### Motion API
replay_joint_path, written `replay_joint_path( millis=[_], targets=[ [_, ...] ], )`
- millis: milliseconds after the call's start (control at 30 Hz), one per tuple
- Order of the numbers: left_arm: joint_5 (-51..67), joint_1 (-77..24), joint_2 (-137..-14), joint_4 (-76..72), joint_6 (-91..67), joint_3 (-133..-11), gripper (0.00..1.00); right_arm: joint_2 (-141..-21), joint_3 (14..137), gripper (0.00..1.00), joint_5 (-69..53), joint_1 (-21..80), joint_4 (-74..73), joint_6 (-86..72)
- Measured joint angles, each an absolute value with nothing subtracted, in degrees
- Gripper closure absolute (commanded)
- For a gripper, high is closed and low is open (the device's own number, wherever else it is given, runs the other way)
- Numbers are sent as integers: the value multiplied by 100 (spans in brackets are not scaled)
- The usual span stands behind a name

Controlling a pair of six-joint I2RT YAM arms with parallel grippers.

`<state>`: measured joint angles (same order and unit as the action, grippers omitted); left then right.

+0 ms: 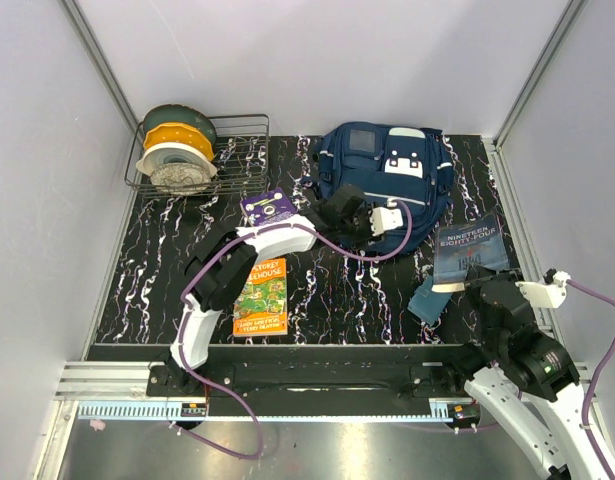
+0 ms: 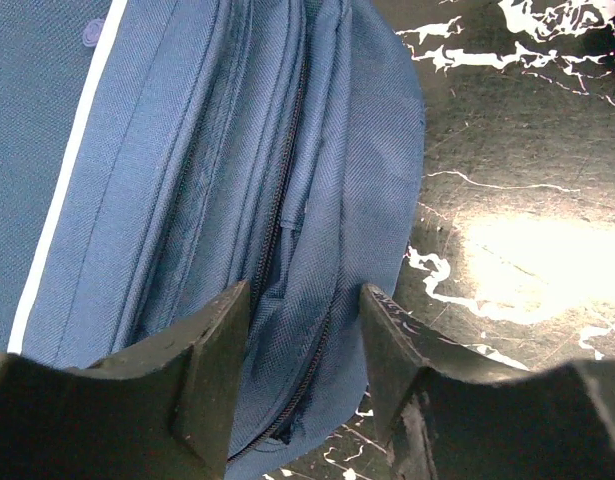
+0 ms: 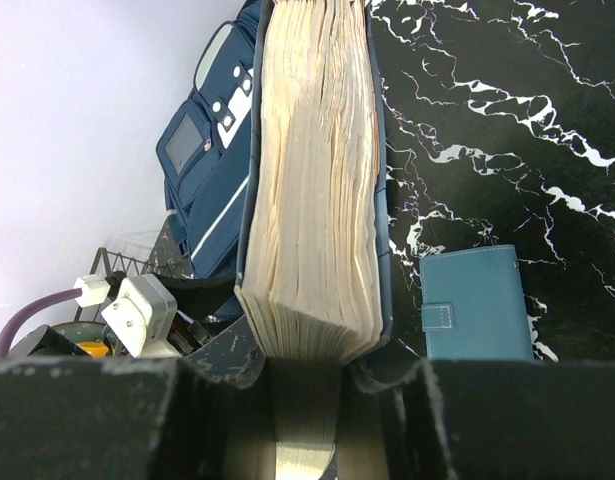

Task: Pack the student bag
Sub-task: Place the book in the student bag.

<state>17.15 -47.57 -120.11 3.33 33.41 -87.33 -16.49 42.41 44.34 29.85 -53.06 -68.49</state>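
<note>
The book goes outward in my right gripper into the student bag next and is released, as the bag lies outward, to the gripper's left in the top view.
The student bag (image 1: pixel 392 165), navy with white stripes, lies flat at the back of the table. My left gripper (image 1: pixel 372 213) is at the bag's near edge. In the left wrist view its jaws (image 2: pixel 305 300) stand apart, straddling a fold of the bag's blue fabric (image 2: pixel 237 150) and a zipper line. My right gripper (image 1: pixel 477 275) is shut on a thick blue-covered book (image 1: pixel 470 243) titled Nineteen Eighty-Four. The right wrist view shows the book's cream page edge (image 3: pixel 312 180) clamped between the fingers (image 3: pixel 307 350), with the bag (image 3: pixel 212 170) beyond it.
A small teal-blue pouch (image 1: pixel 430 298) lies beside the held book, and shows in the right wrist view too (image 3: pixel 477 300). An orange and green book (image 1: pixel 261 297) and a small purple book (image 1: pixel 268 208) lie left of centre. A wire rack (image 1: pixel 242 150) with plates and bowls stands back left.
</note>
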Motion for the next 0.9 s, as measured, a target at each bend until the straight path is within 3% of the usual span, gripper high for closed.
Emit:
replay_joint_path(
  millis=[167,233,267,300,467,600,900],
  targets=[
    [1691,-4757,-12011,336,3232,-8814,58,-1599,4241,100,4397,2982,-5308,-6943],
    [1723,-4757,-12011,353,3203,-8868,66,-1584,4239,100,4392,2982,-5308,-6965],
    [1741,-4757,-12011,370,3183,-8899,79,-1577,4237,100,4390,2982,-5308,-6980],
    [1769,-4755,-12011,390,3175,-8932,82,-1573,4233,100,4390,2982,-5308,-6991],
    [1826,-4744,-12036,478,3146,-9052,82,-1542,4228,100,4386,2985,-5319,-7002],
    [1844,-4735,-12086,517,3155,-9072,100,-1492,4228,100,4386,2985,-5352,-7022],
    [1837,-4735,-12099,593,3114,-9078,100,-1444,4217,100,4388,2982,-5502,-7043]
  ],
)
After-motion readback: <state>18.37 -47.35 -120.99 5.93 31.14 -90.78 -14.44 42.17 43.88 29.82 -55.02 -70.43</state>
